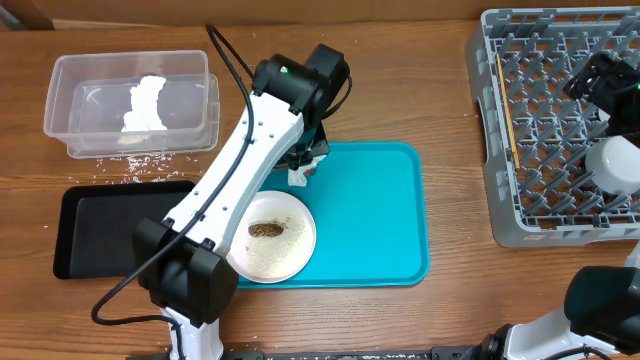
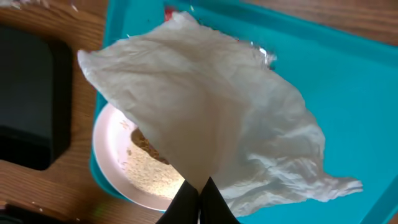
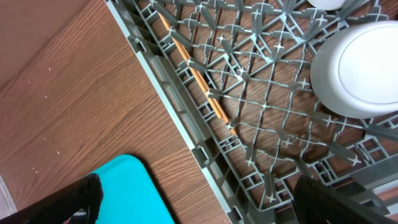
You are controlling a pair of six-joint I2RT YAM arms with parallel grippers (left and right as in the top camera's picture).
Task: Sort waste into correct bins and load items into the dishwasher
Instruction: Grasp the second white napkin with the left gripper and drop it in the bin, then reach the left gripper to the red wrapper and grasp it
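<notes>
I need to lift the napkin in my left gripper next, swing it to the left in the overhead view and let go of it over the clear tub, because another napkin lies there.
My left gripper (image 2: pixel 200 199) is shut on a crumpled white napkin (image 2: pixel 211 112) and holds it over the turquoise tray (image 2: pixel 348 93); from overhead the gripper (image 1: pixel 300 172) is just beyond the white plate (image 1: pixel 270 235). The plate holds a brown food scrap (image 1: pixel 266 229) and rice. A bit of red wrapper (image 2: pixel 168 9) peeks out behind the napkin. The clear tub (image 1: pixel 70 80) holds another white napkin (image 1: pixel 148 102). The black tray (image 1: pixel 100 235) lies on the left. My right gripper (image 3: pixel 199 199) is open and empty over the grey dish rack (image 1: pixel 500 215), where chopsticks (image 3: pixel 199 78) and a white bowl (image 3: pixel 360 68) lie.
Loose rice grains (image 1: pixel 140 165) lie on the table between the tub and the black tray. My left arm reaches across the black tray's right end and the plate's left edge. A corner of the turquoise tray (image 3: pixel 134 193) shows beside the rack's edge.
</notes>
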